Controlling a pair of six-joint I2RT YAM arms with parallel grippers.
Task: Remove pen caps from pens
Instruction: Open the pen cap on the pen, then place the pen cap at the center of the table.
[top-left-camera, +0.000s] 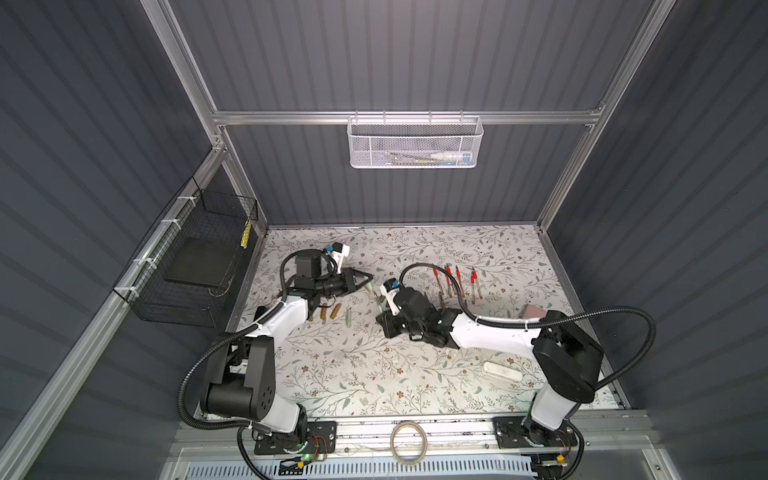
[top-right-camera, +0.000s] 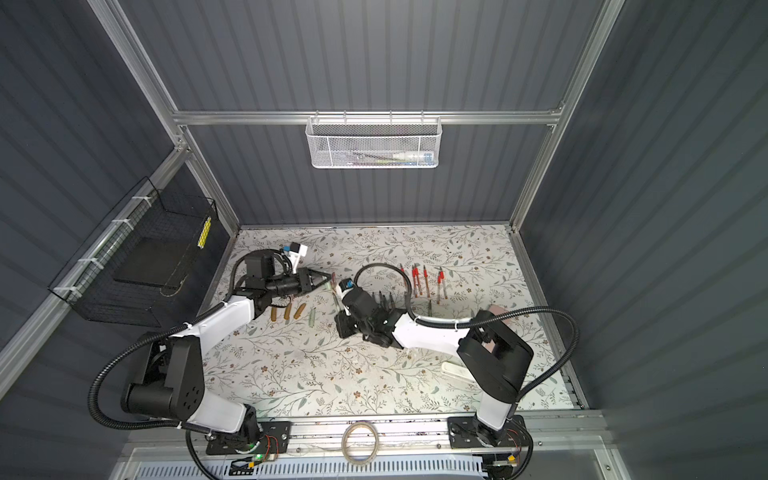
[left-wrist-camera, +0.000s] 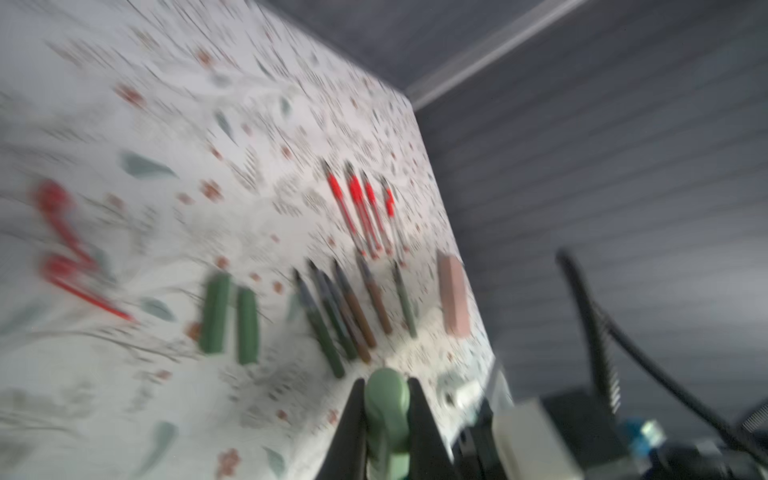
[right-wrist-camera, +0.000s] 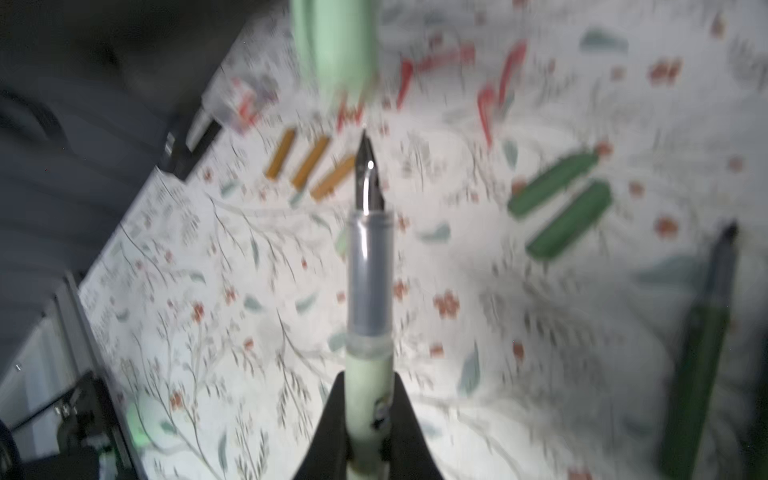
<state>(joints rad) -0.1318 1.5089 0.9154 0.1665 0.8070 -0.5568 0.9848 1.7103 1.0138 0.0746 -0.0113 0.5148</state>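
My left gripper moves down to the open cloth (top-left-camera: 360, 314) beside the lying pale-green cap next. It releases the held cap there, since that cap hangs clear of the nib.
My left gripper (left-wrist-camera: 387, 399) is shut on a pale-green pen cap (left-wrist-camera: 386, 411), held above the left middle of the table in both top views (top-left-camera: 368, 277). My right gripper (right-wrist-camera: 369, 390) is shut on the pale-green pen (right-wrist-camera: 370, 270), whose grey grip and metal nib are bare. The cap (right-wrist-camera: 332, 41) hangs just beyond the nib tip, apart from it. Several red-accented clear pens (top-left-camera: 455, 282) lie in a row at the back right. Several uncapped olive and brown pens (left-wrist-camera: 345, 316) lie side by side near them. Both wrist views are blurred.
Three mustard caps (top-left-camera: 330, 311) and a pale-green cap (top-left-camera: 348, 316) lie by the left arm. Two dark-green caps (right-wrist-camera: 552, 189) and red caps (right-wrist-camera: 486, 104) lie on the cloth. A pink case (top-left-camera: 534, 311) and a white case (top-left-camera: 503, 370) sit at the right.
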